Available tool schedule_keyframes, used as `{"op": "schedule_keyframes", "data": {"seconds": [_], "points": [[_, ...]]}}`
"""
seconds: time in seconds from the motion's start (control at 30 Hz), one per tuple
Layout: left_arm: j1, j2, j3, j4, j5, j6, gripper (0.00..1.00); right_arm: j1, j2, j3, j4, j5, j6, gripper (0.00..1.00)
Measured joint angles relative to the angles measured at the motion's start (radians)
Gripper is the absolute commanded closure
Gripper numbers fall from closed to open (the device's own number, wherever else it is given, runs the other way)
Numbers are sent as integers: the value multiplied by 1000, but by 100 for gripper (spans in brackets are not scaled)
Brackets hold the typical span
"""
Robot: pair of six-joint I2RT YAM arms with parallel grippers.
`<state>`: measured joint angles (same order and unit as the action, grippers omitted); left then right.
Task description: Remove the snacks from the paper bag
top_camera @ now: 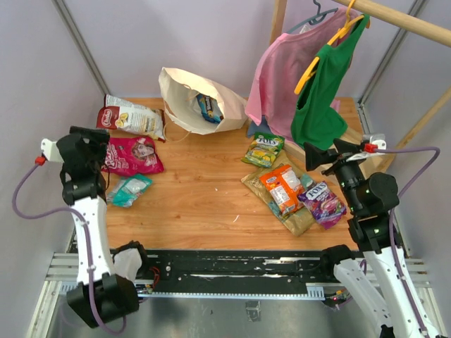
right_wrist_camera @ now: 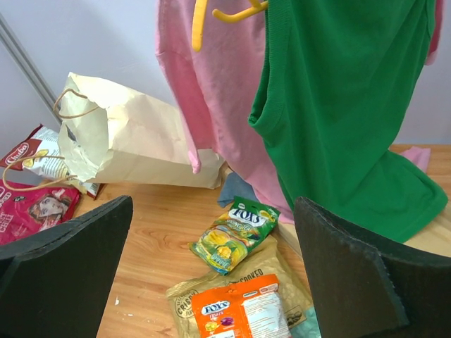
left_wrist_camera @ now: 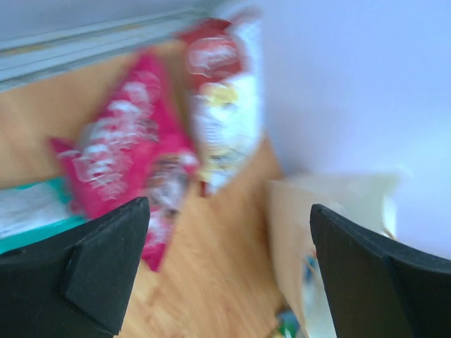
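Observation:
I will next turn my left gripper outward and lower it to the bottom corner of the opening of the paper bag (top_camera: 189, 98) beside the red-white packet (top_camera: 132, 117), because the blue packet is still inside.
The paper bag (top_camera: 189, 98) lies on its side at the back of the table, mouth towards me, with a blue packet (top_camera: 208, 107) inside. It also shows in the right wrist view (right_wrist_camera: 134, 144). Outside lie a red-white packet (top_camera: 132, 117), a magenta packet (top_camera: 131, 155), a teal packet (top_camera: 130, 189), a green packet (top_camera: 264, 149), an orange packet (top_camera: 281, 187) on a tan packet (top_camera: 299, 218), and a purple packet (top_camera: 323, 202). My left gripper (top_camera: 106, 156) is open and empty over the magenta packet (left_wrist_camera: 120, 158). My right gripper (top_camera: 318, 156) is open and empty, high above the right side of the table (right_wrist_camera: 235, 233).
A pink shirt (top_camera: 278, 74) and a green shirt (top_camera: 322, 91) hang from a wooden rail at the back right, over the table's right side. A blue cloth (right_wrist_camera: 236, 189) lies under the pink shirt. Walls close the left and back sides.

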<state>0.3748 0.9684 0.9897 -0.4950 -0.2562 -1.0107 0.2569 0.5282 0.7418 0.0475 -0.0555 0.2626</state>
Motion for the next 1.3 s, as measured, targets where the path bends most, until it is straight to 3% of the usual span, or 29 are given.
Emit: {"op": "schedule_keyframes", "data": {"seconds": [0.1, 0.2, 0.33, 0.43, 0.53, 0.7, 0.77, 0.97, 1.1, 1.2, 1.3], "points": [[2, -122, -157, 300, 285, 117, 0, 0, 18, 0, 2, -13, 4, 2], [-8, -105, -192, 452, 509, 188, 0, 0, 39, 2, 0, -28, 9, 2], [-92, 89, -64, 488, 636, 323, 0, 0, 57, 2, 0, -47, 24, 2], [-164, 179, -66, 520, 682, 364, 0, 0, 71, 6, 1, -63, 32, 2], [-189, 219, -120, 588, 669, 351, 0, 0, 95, 18, 3, -85, 37, 0], [-309, 335, -70, 630, 556, 386, 0, 18, 229, 69, 18, -158, 60, 8], [-362, 417, 0, 633, 500, 425, 0, 75, 312, 110, 18, -161, 58, 6], [-396, 603, 159, 653, 352, 544, 0, 425, 589, 274, -58, -13, -80, 3], [-392, 719, 262, 657, 238, 629, 0, 503, 671, 336, -82, 27, -135, 2], [-391, 808, 343, 657, 204, 679, 15, 516, 709, 367, -84, 40, -150, 2], [-391, 857, 369, 660, 217, 703, 46, 521, 743, 396, -87, 49, -159, 2]]}}
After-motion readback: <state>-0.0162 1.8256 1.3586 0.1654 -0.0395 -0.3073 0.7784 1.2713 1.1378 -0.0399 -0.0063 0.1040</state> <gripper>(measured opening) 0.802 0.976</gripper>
